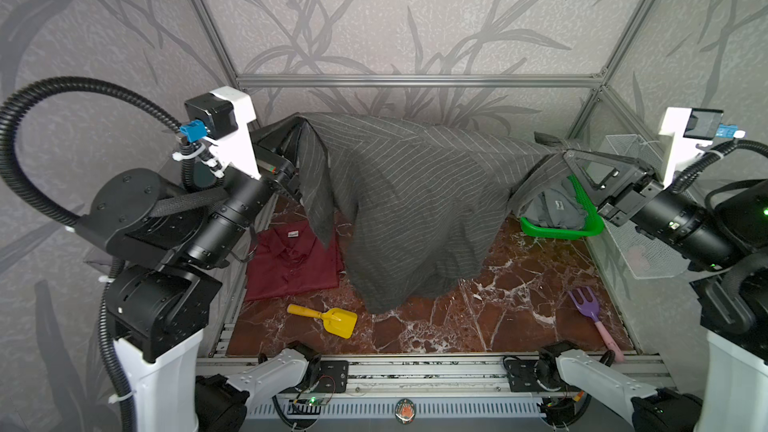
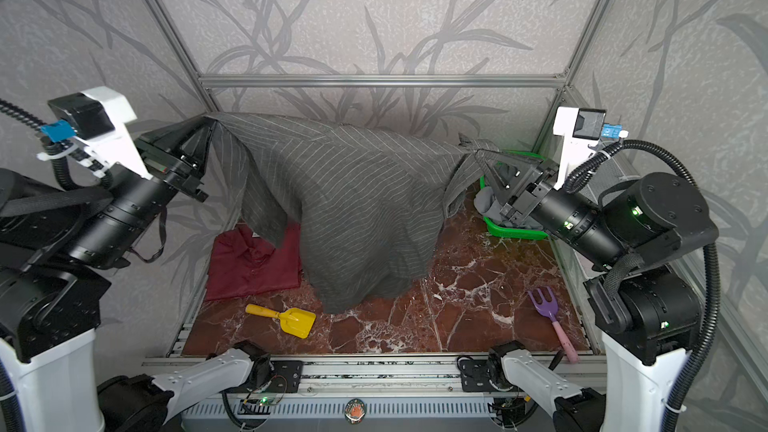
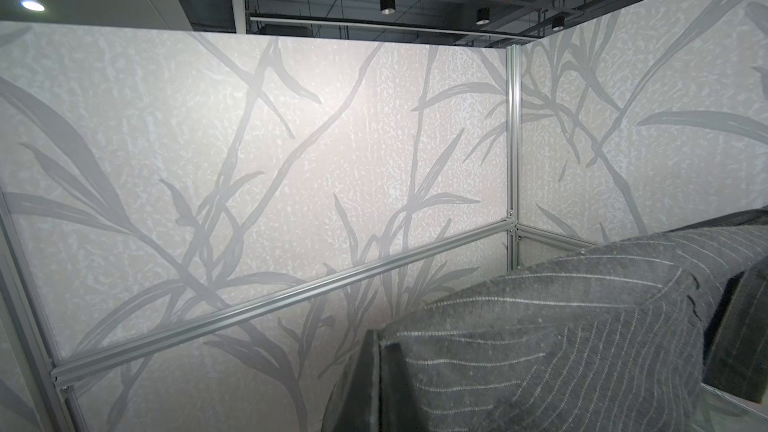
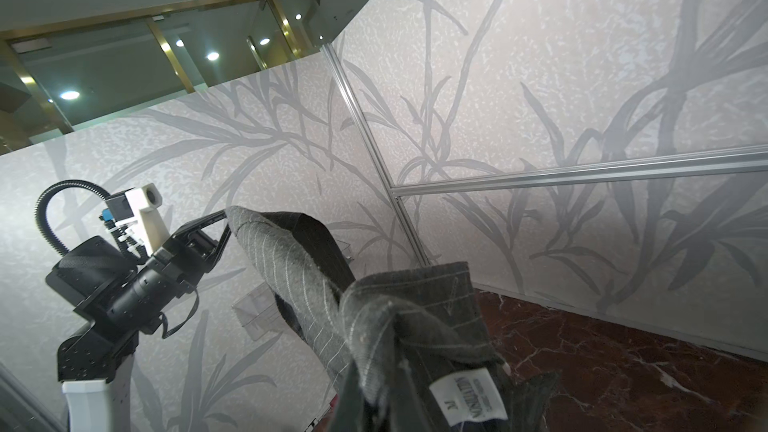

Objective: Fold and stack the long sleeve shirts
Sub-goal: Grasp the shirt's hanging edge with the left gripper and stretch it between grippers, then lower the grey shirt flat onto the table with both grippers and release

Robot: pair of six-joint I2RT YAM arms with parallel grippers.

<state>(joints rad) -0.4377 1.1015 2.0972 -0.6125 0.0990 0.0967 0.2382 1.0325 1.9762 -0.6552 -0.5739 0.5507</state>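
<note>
The shirt is hanging spread in the air, so my right gripper will next go down toward the marble in front of the green basket [image 1: 552,231] and let go of the bunched cloth.
A dark charcoal pinstriped long sleeve shirt [image 1: 407,209] [image 2: 357,209] hangs spread in the air between my two grippers, and its hem reaches the table. My left gripper [image 1: 297,118] [image 2: 208,118] is shut on its left upper corner, with cloth hanging from the fingertips [image 3: 380,334]. My right gripper [image 1: 565,153] [image 2: 478,153] is shut on bunched cloth near the collar, beside the white neck label [image 4: 374,363]. A folded maroon shirt [image 1: 291,268] [image 2: 253,268] lies at the table's left. A light grey shirt [image 1: 555,207] [image 2: 488,205] sits crumpled in a green basket [image 1: 552,231].
A yellow toy shovel [image 1: 332,317] lies in front of the maroon shirt. At the front right lies a purple toy fork [image 1: 586,305] with a pink handle. A white wire mesh basket [image 1: 640,243] hangs on the right wall. Patterned walls close in the marble table [image 1: 498,326].
</note>
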